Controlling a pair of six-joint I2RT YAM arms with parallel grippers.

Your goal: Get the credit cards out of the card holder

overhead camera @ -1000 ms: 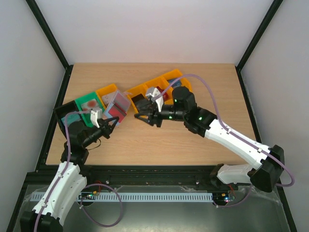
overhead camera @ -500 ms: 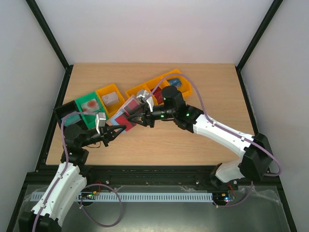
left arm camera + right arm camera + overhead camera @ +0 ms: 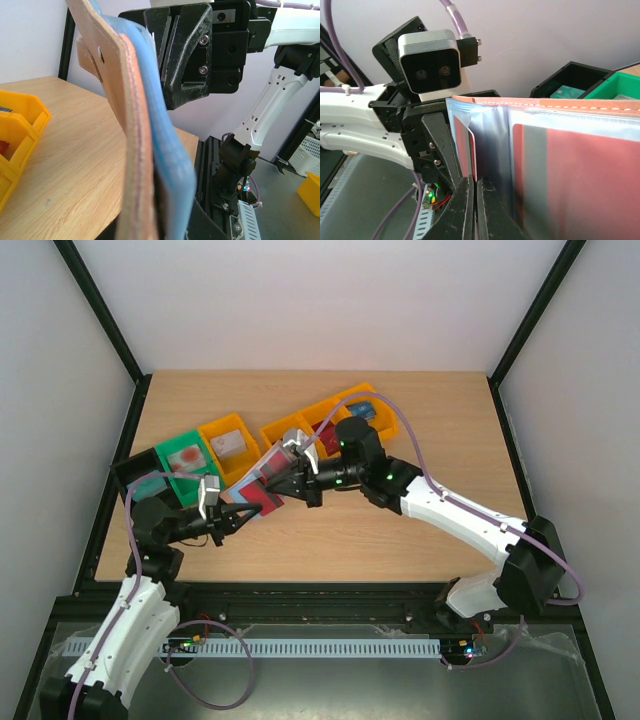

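Note:
My left gripper moves down next until the card holder [image 3: 258, 490] rests on the bare tabletop below it and clear of the bins, then releases the holder.
The card holder [image 3: 258, 490] is held up open above the table between both arms. Its tan outside [image 3: 125, 125] and light blue lining [image 3: 167, 150] show edge-on in the left wrist view. My left gripper [image 3: 232, 517] is shut on its lower edge; its own fingers are mostly hidden behind the holder. My right gripper [image 3: 475, 180] is shut on the edge of a red card [image 3: 465, 150] that sticks out of a clear sleeve. It also shows from above [image 3: 283, 478]. A second red and grey card [image 3: 570, 175] sits in another sleeve.
Several orange bins [image 3: 225, 440] run along the back, with small items inside. A green bin [image 3: 185, 458] and a black bin [image 3: 140, 480] stand at the left. One orange bin [image 3: 15, 130] is close beside the left gripper.
The left gripper carried the card holder from beside the bins out over the table. The right gripper moved left onto its open edge. Little moved in the last half second.

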